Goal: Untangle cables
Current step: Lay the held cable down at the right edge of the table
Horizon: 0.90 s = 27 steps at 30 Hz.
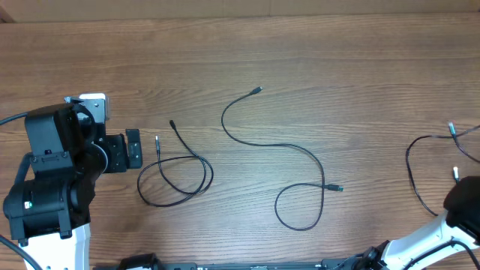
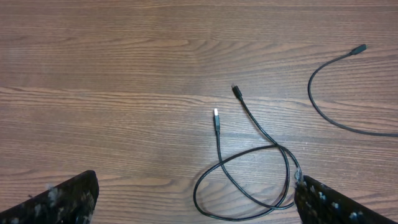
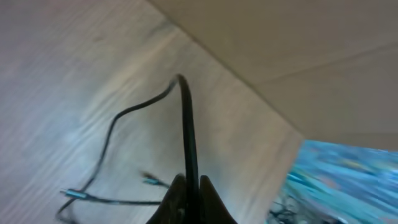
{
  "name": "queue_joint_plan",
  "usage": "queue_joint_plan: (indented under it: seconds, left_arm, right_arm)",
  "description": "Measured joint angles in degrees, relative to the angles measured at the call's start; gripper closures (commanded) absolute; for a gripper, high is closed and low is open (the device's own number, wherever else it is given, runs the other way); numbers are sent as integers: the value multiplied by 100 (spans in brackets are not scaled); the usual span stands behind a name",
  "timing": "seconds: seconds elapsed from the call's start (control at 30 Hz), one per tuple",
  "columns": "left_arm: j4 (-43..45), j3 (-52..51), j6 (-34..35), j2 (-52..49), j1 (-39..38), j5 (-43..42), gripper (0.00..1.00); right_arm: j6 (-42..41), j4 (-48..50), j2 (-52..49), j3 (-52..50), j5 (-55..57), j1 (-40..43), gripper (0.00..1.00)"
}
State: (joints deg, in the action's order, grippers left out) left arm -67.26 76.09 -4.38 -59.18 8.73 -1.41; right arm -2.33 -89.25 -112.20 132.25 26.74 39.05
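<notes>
The third cable goes to the right gripper's right in the overhead view next, farther from the long cable [image 1: 289, 146], for release, since bare tabletop lies there.
Three black cables lie apart on the wooden table. A short cable [image 1: 176, 176] is coiled in a loop at the left and also shows in the left wrist view [image 2: 249, 155]. A long cable [image 1: 289, 146] snakes across the middle. A third cable [image 1: 414, 169] lies at the far right. My left gripper [image 2: 196, 183] is open, its fingers spread high over the table just left of the short cable's loop. My right gripper [image 3: 189, 185] is shut on the third cable [image 3: 186, 124], which rises between the fingers and bends away to the left.
The left arm's wrist and gripper fill the left edge and the right arm [image 1: 461, 206] sits at the lower right corner. Two blue-tipped connectors [image 3: 71, 194] lie near the right gripper. The table's far edge and a wall [image 3: 280, 56] show in the right wrist view.
</notes>
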Motion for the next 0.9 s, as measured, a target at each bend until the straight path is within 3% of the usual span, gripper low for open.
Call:
queue_joint_plan:
  seconds: [0.4, 0.5, 0.6, 0.7, 0.9]
  left_arm:
    - [0, 0, 2, 0, 0, 0, 1]
    - [0, 0, 0, 0, 0, 0, 0]
    - [0, 0, 0, 0, 0, -2, 0]
    - [-2, 0, 0, 0, 0, 0, 0]
    - [0, 0, 0, 0, 0, 0, 0]
  right_arm:
    - [-487, -63, 0, 0, 446, 1300, 96]
    - [-601, -173, 0, 0, 140, 1541, 85]
    - [-616, -293, 0, 0, -455, 1558, 52]
    - [-667, -400, 0, 0, -815, 1558, 31]
    - [-605, -549, 0, 0, -2107, 1558, 28]
